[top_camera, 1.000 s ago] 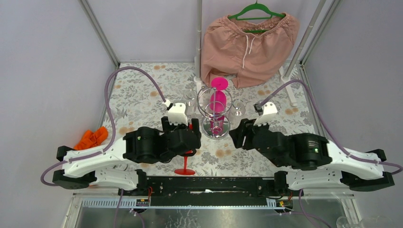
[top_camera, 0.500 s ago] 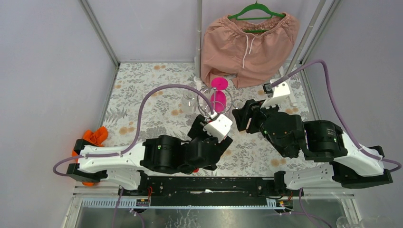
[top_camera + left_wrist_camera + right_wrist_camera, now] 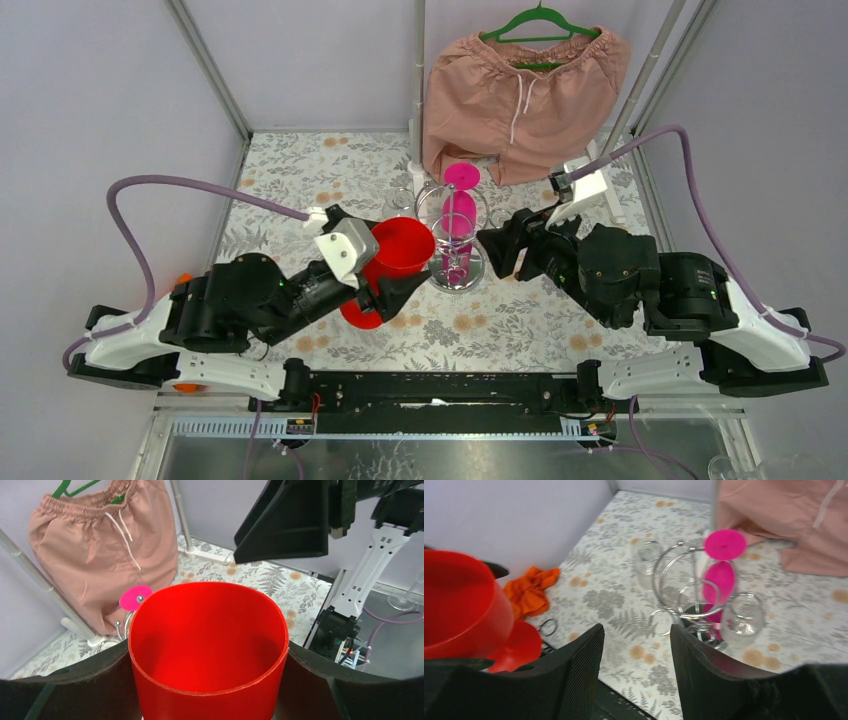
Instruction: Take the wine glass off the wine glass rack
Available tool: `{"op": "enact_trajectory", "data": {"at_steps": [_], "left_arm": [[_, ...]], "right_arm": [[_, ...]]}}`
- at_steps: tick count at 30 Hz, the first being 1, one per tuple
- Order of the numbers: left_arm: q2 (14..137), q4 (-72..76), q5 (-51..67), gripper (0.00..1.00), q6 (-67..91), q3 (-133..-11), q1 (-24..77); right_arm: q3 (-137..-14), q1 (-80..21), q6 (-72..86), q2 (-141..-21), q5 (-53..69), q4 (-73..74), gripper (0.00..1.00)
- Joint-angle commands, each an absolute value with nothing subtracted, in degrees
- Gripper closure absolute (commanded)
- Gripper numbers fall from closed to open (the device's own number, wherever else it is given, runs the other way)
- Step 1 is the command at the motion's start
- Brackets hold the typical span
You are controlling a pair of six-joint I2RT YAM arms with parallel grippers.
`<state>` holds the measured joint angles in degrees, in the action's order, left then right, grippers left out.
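Note:
The red wine glass's rim is to the left of my right gripper in the top view. My right gripper will move toward my left gripper next, with its fingers on either side of the glass's rim.
The wine glass rack, a chrome wire stand, is at mid table; it also shows in the right wrist view. A pink wine glass hangs upside down on it, and two clear glasses hang beside it. My left gripper is shut on a red wine glass, held tilted just left of the rack with its mouth toward the rack. In the left wrist view the red bowl fills the space between my fingers. My right gripper is open and empty just right of the rack.
Pink shorts hang on a green hanger at the back, beside upright frame poles. An orange cloth and a small black ring lie at the left. The table has a floral cover.
The red glass was already in my left gripper, tipped over near the front; my left gripper now holds it raised and tilted beside the rack. My right arm has risen.

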<state>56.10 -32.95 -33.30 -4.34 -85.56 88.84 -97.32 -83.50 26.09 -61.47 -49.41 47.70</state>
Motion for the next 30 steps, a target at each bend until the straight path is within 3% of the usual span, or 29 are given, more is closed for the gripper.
{"op": "enact_trajectory", "data": {"at_steps": [1, 7, 20, 30], "left_arm": [[57.18, -30.23, -27.63, 0.85, -9.87, -83.24, 89.03], [56.99, -31.95, -24.95, 0.85, -10.45, -81.91, 89.03], [56.39, -33.13, -26.39, 0.85, -9.51, -79.78, 89.01], [57.55, -32.34, -27.09, 0.86, -12.06, -81.12, 89.03]], "right_arm": [[-95.5, -83.76, 23.4, -61.75, -37.84, 37.97, 0.41], [-99.57, -83.76, 23.63, -64.28, -29.34, 35.21, 0.41], [-102.88, -83.76, 26.69, -65.59, -33.89, 39.59, 0.44], [-106.03, -83.76, 28.6, -74.18, -27.18, 45.62, 0.45]]}}
